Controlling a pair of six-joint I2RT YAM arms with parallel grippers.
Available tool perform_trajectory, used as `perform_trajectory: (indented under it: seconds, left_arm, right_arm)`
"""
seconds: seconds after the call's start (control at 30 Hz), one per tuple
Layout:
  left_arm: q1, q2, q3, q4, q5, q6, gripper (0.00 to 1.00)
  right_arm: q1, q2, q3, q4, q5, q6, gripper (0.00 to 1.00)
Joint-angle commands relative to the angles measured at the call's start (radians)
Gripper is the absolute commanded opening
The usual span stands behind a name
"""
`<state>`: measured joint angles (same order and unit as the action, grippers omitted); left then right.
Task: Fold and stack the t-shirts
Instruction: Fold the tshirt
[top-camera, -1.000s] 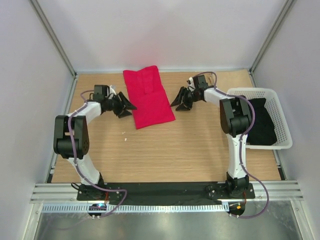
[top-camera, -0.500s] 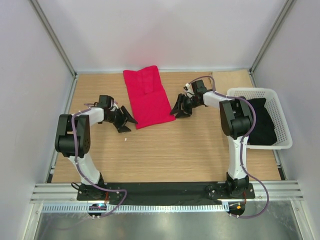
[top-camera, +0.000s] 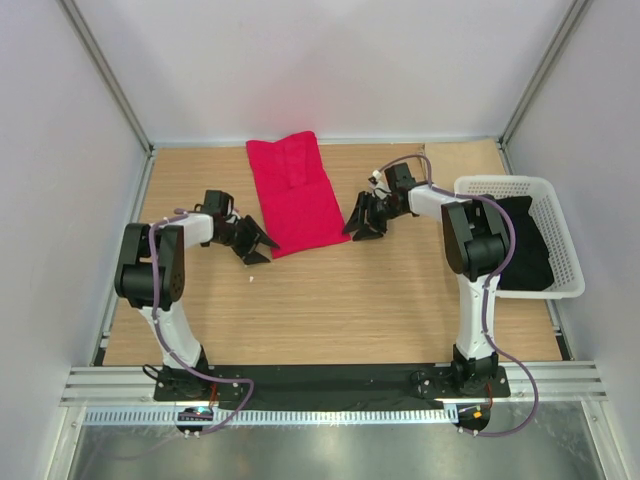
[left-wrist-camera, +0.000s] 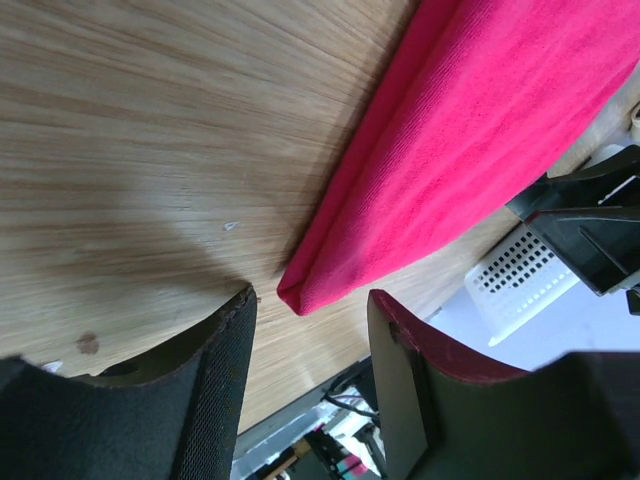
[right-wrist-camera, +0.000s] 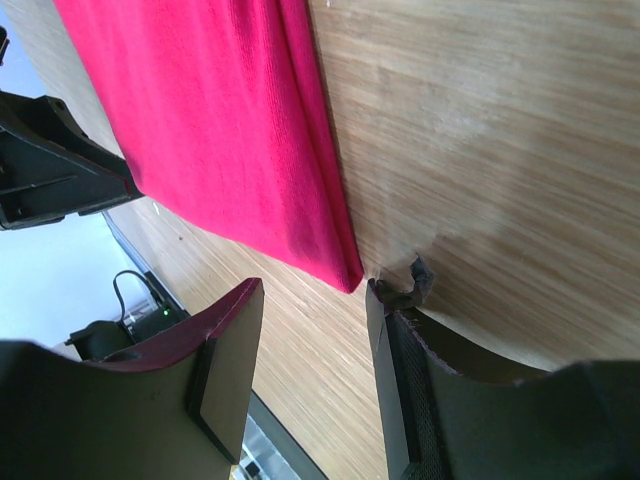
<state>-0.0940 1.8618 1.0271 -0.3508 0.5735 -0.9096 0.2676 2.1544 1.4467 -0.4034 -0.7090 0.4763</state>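
Note:
My right gripper's fingers are empty, and the red shirt's near corner is just beyond them. I will gently move my right gripper back and onto that corner next, with the fingers on either side of it.
A crimson red t-shirt lies folded into a long strip on the wooden table, running from the back wall toward me. My left gripper sits low at its near left corner, open. In the left wrist view that corner lies just ahead of the gripper, with nothing between the fingers. My right gripper is at the near right corner, also open. In the right wrist view the shirt ends in a corner just beyond the empty gripper.
A white lattice basket stands at the right edge of the table with black cloth in it. White walls close in the back and both sides. A small pale speck lies on the wood near the left arm.
Both grippers have moved along the shirt's sides toward its near end and now flank its two near corners. The shirt itself has not moved.

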Motion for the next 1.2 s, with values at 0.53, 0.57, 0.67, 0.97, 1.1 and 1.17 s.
perform_trajectory:
  seconds: [0.53,0.57,0.67,0.97,1.1,1.17]
  left_arm:
    - [-0.027,0.126,-0.001,-0.070,-0.130,-0.052,0.43]
    - [-0.026,0.131,0.008,-0.071,-0.124,-0.052,0.42]
    - [-0.020,0.140,0.011,-0.074,-0.126,-0.048,0.34]
    - [-0.013,0.105,-0.030,-0.073,-0.093,0.017,0.00]
    - [-0.013,0.036,-0.102,-0.073,-0.083,0.038,0.00]
    - [-0.015,-0.004,-0.148,-0.071,-0.075,0.047,0.00]
  right_arm:
    - [0.007,-0.065,-0.072,-0.034,0.098,-0.030,0.53]
    - [0.005,-0.070,-0.075,-0.038,0.112,-0.031,0.53]
    - [0.005,-0.074,-0.077,-0.061,0.129,-0.030,0.54]
    - [0.007,-0.151,-0.219,0.101,0.085,0.177,0.56]
    - [0.016,-0.220,-0.356,0.257,0.065,0.306,0.54]
    - [0.016,-0.263,-0.440,0.325,0.075,0.344,0.54]
